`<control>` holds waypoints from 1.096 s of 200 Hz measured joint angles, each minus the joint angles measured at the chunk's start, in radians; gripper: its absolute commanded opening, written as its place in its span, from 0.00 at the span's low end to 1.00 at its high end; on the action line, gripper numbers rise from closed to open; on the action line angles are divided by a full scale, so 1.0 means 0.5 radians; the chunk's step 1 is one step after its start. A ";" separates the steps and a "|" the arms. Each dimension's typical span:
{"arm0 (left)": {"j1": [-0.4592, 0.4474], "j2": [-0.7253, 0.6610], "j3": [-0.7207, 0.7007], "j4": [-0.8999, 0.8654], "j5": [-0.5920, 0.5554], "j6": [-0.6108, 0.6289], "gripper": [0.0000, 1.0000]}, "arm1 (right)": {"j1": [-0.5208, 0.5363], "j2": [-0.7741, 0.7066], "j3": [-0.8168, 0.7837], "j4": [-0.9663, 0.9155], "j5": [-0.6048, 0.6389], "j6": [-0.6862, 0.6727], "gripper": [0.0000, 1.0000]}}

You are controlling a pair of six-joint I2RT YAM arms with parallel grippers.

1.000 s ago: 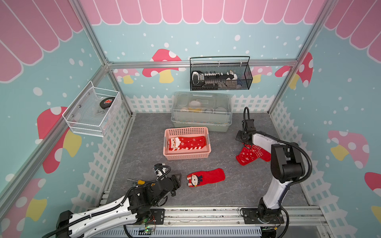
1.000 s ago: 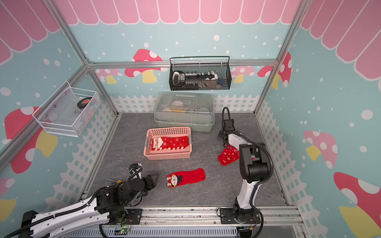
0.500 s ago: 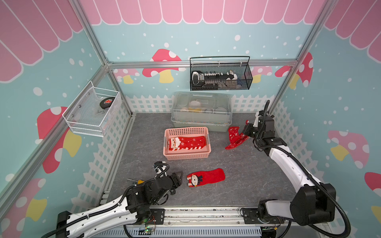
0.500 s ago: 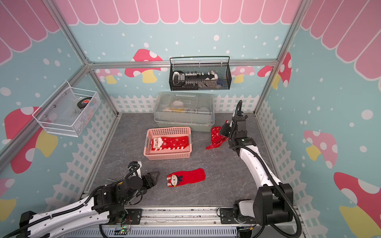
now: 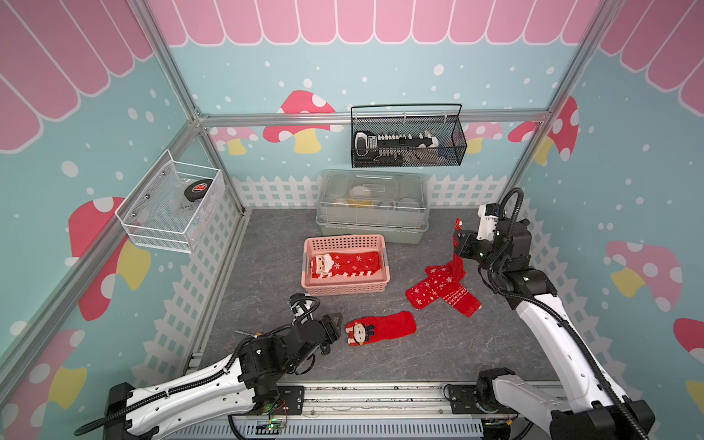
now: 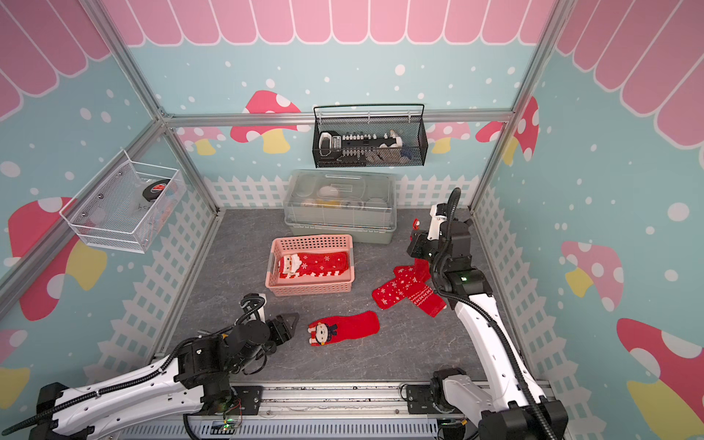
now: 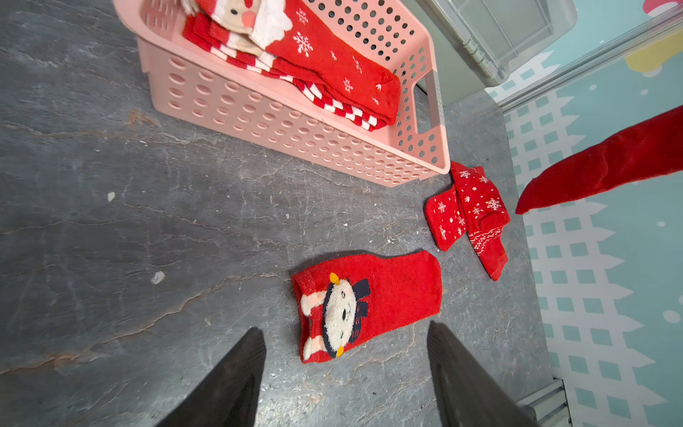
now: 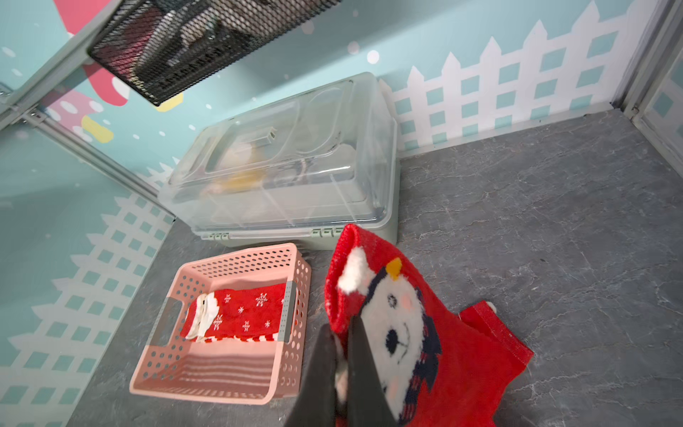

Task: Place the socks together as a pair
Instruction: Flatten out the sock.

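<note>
Next, my right gripper moves back and down to the flat sock's cuff end [image 5: 360, 333] and releases the red sock's cuff there, because both socks show the same bear.
My right gripper [image 5: 462, 244] [image 8: 342, 325] is shut on the cuff of a red sock [image 8: 443, 351] with a white bear face. It hangs in the air at the right [image 5: 459, 266] and shows in the left wrist view too [image 7: 610, 162]. Below it two red snowflake socks [image 5: 438, 290] [image 6: 404, 289] [image 7: 469, 210] lie crossed on the floor. A matching bear-face sock [image 5: 381, 328] [image 6: 344, 328] [image 7: 388, 292] lies flat at the front. My left gripper [image 5: 334, 325] [image 7: 345, 327] stands open just left of its cuff, not touching it. Santa socks [image 5: 344, 263] [image 8: 236, 314] lie in the pink basket [image 5: 344, 239].
A clear-lidded grey box [image 5: 371, 205] stands against the back wall behind the pink basket. A black wire basket [image 5: 407, 139] hangs on the back wall and a white mesh shelf [image 5: 171, 205] on the left wall. White fence panels line the floor's edges.
The right gripper has risen from the socks at the right with the bear-face sock. The two snowflake socks now lie spread on the floor. The left arm has barely moved.
</note>
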 measured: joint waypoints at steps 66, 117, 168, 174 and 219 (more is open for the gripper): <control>0.000 0.167 0.066 0.091 0.018 0.058 0.70 | 0.278 -0.401 -0.177 -0.303 -0.040 -0.092 0.00; 0.000 0.362 0.092 0.224 0.108 0.066 0.70 | 0.407 -0.668 -0.280 -0.584 -0.048 -0.092 0.00; 0.000 0.478 0.117 0.283 0.122 0.057 0.70 | 0.618 -0.767 -0.666 -0.467 -0.204 0.068 0.03; 0.000 0.482 0.117 0.283 0.121 0.056 0.70 | 0.670 -0.767 -0.729 -0.420 -0.208 0.102 0.03; 0.000 0.464 0.116 0.278 0.091 0.024 0.70 | 1.247 -0.544 -0.966 0.082 -0.077 0.352 0.08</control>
